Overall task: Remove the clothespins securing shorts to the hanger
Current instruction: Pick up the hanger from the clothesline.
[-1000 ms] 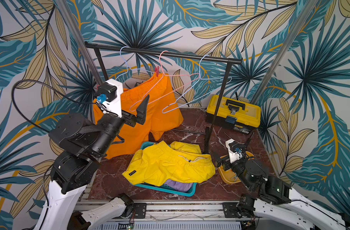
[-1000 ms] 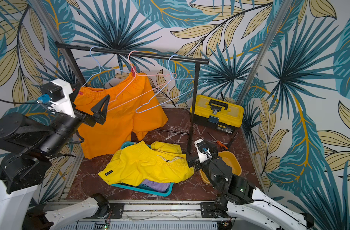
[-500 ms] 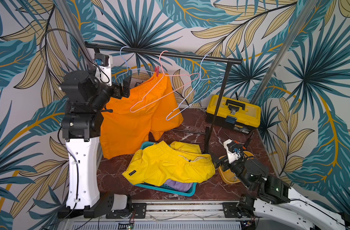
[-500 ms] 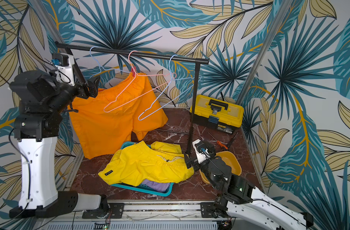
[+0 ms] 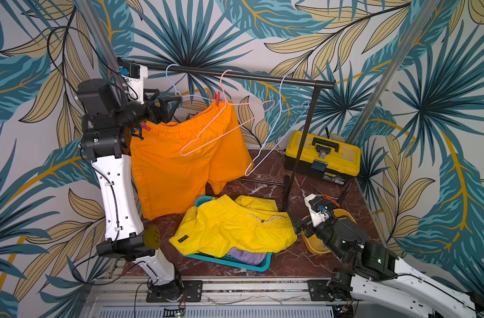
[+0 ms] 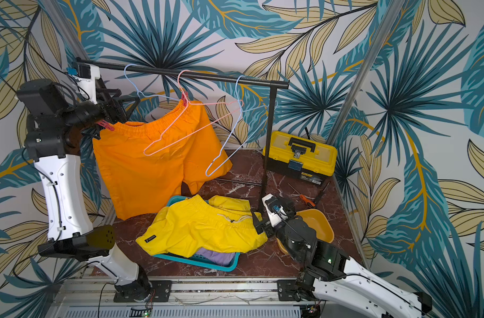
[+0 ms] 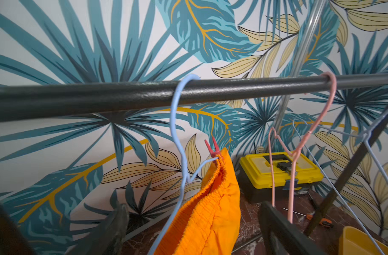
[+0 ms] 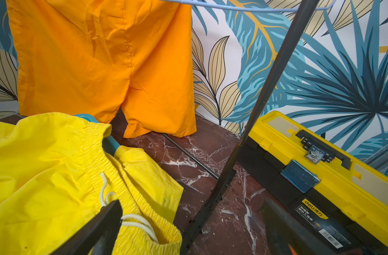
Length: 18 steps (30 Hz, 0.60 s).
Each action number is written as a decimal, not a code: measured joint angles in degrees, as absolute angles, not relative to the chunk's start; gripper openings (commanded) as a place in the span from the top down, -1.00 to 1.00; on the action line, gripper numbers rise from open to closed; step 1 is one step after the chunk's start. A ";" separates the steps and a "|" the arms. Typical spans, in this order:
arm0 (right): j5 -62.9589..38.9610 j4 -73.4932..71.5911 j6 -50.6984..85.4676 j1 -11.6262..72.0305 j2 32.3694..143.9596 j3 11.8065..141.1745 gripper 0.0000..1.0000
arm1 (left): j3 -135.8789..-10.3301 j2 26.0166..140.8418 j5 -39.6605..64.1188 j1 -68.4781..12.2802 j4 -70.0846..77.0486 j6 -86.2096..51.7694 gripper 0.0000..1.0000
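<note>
The hanger's neck (image 5: 177, 94) (image 7: 187, 180) is just beyond my left gripper's fingers, in line with the open gap between them. I need to move the gripper forward along the hanger's bar next, so its fingers go around both sides of the neck.
Orange shorts (image 5: 180, 159) hang from a pale blue hanger (image 7: 177, 141), pinned by two red clothespins. One clothespin (image 5: 217, 98) grips the far end of the waistband, seen also in the left wrist view (image 7: 213, 150). The other clothespin (image 5: 145, 126) sits at the near end, just under my left wrist. My left gripper (image 5: 168, 106) is open up beside the rail, and the waistband (image 7: 202, 212) and hanger wire pass between its fingers. Yellow shorts (image 5: 235, 228) lie over lilac shorts (image 5: 246, 256) in a teal basket. My right gripper (image 5: 300, 227) is open, low beside them.
A black rail (image 5: 235, 75) carries two bare hangers, a pink hanger (image 5: 227, 129) and a blue hanger (image 5: 276, 137). The rail's post (image 8: 244, 141) stands right before my right gripper. A yellow toolbox (image 5: 322, 154), a yellow bowl (image 6: 318, 223) and an orange-handled tool (image 6: 307, 199) lie at the right.
My left arm has swung from in front of the orange shorts to the rail's left end. The hangers have swayed. The right arm has hardly moved.
</note>
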<state>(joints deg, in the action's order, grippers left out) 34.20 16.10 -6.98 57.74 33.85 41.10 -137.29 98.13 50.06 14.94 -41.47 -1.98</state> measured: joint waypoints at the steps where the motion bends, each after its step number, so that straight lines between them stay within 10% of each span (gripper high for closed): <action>1: 34.20 16.10 -7.11 57.74 34.17 41.10 -0.99 | -137.27 98.28 50.70 14.94 -41.45 -1.87 -0.77; 18: 34.04 15.90 -7.33 57.74 35.22 41.10 -0.99 | -139.98 104.62 52.56 13.54 -40.47 -0.51 -0.29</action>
<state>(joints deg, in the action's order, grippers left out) 34.04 15.90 -7.33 57.74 35.22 41.10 -139.98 104.62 52.56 13.54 -40.47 -0.51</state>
